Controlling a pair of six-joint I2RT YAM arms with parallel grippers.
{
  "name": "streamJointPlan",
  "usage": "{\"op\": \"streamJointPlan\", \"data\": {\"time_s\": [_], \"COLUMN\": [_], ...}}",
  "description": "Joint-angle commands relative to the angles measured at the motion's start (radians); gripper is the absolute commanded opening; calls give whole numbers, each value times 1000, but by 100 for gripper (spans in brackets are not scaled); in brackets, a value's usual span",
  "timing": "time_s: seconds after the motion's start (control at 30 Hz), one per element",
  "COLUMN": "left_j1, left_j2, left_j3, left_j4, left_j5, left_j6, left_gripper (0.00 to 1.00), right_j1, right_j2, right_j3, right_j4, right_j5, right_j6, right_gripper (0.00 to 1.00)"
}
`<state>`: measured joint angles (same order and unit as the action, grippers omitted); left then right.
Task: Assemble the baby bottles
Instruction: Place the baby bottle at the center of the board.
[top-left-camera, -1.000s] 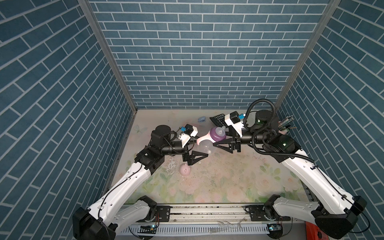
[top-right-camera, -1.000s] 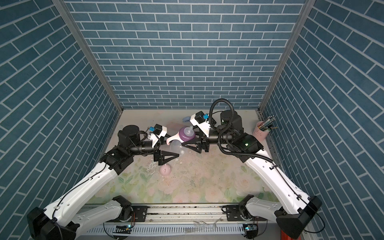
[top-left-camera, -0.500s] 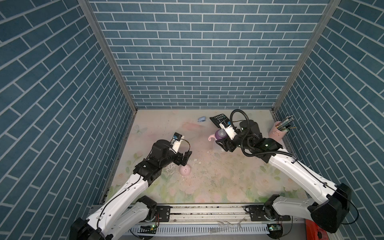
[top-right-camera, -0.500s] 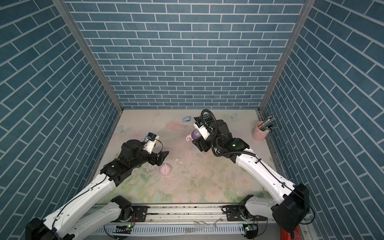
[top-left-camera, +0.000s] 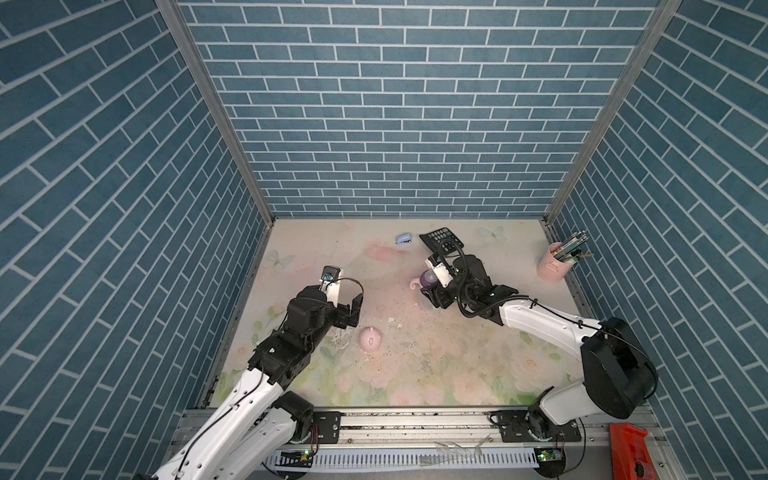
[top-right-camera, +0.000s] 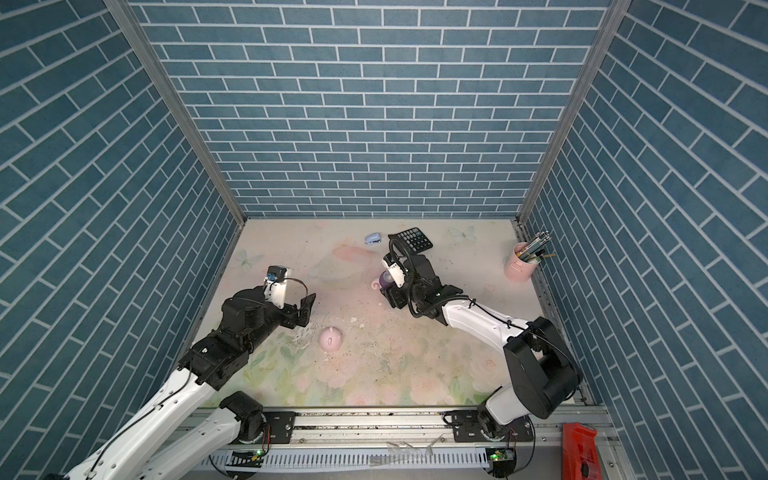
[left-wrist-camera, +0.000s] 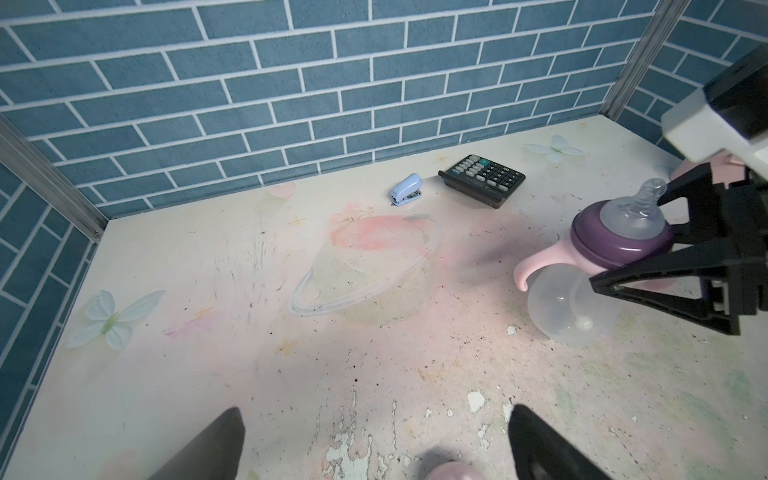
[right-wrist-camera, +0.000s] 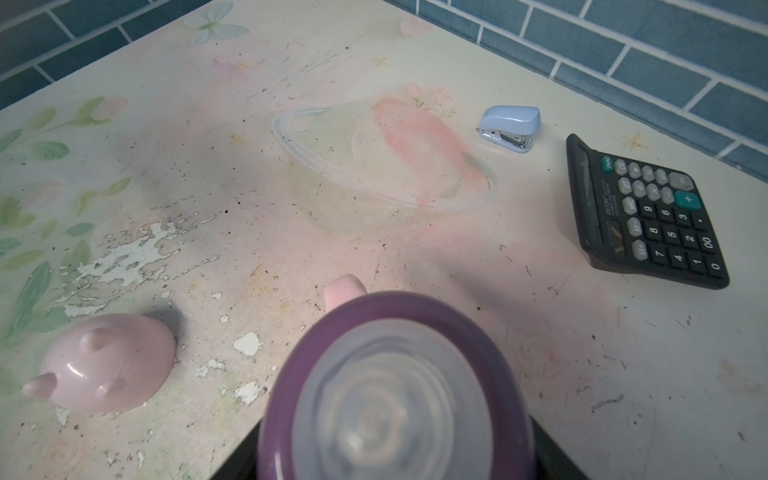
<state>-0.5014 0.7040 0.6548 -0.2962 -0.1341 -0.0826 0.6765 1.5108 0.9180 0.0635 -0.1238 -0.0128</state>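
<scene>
The baby bottle (top-left-camera: 428, 277) leans, so I will lower my right gripper, set the bottle's clear body upright on the open tabletop close below the gripper, and let go of it.
The baby bottle (left-wrist-camera: 615, 245) has a purple collar, a clear teat, a pink handle ring and a clear body (left-wrist-camera: 561, 307). It leans over, low above the table near the middle. My right gripper (left-wrist-camera: 627, 243) is shut on it at the neck, one finger on each side. In both top views the bottle (top-left-camera: 428, 277) (top-right-camera: 385, 280) shows just ahead of the right wrist. In the right wrist view the collar (right-wrist-camera: 395, 374) fills the space between the jaws. The pink dome cap (top-left-camera: 370, 339) (right-wrist-camera: 108, 370) lies on the table. My left gripper (top-left-camera: 351, 311) (left-wrist-camera: 374, 415) hangs open just behind it, holding nothing.
A black calculator (top-left-camera: 441, 242) and a small blue stapler (top-left-camera: 403, 238) lie near the back wall. A pink cup of pens (top-left-camera: 555, 266) stands at the right wall. Blue brick walls close in three sides. The tabletop paint is chipped near the cap.
Both arms have come down from a raised meeting mid-air. The left gripper has pulled away from the bottle to the cap's side. The right has lowered with the bottle in it.
</scene>
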Motion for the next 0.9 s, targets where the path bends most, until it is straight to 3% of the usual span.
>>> {"op": "streamJointPlan", "data": {"time_s": [0.0,0.47,0.87], "left_j1": [6,5,6], "left_j2": [-15,-11,12], "left_j3": [-24,-29,-29], "left_j4": [-36,-55,-54], "left_j5": [-38,-39,-36], "left_j6": [-20,-34,-34], "left_gripper": [100,100,99], "right_j1": [-7,-11,-10], "right_j2": [24,132,111], "right_j3": [5,-35,-64], "right_j4": [147,280,253], "right_j5": [-29,-67,-74], "right_j6": [34,38,15], "right_gripper": [0,0,33]}}
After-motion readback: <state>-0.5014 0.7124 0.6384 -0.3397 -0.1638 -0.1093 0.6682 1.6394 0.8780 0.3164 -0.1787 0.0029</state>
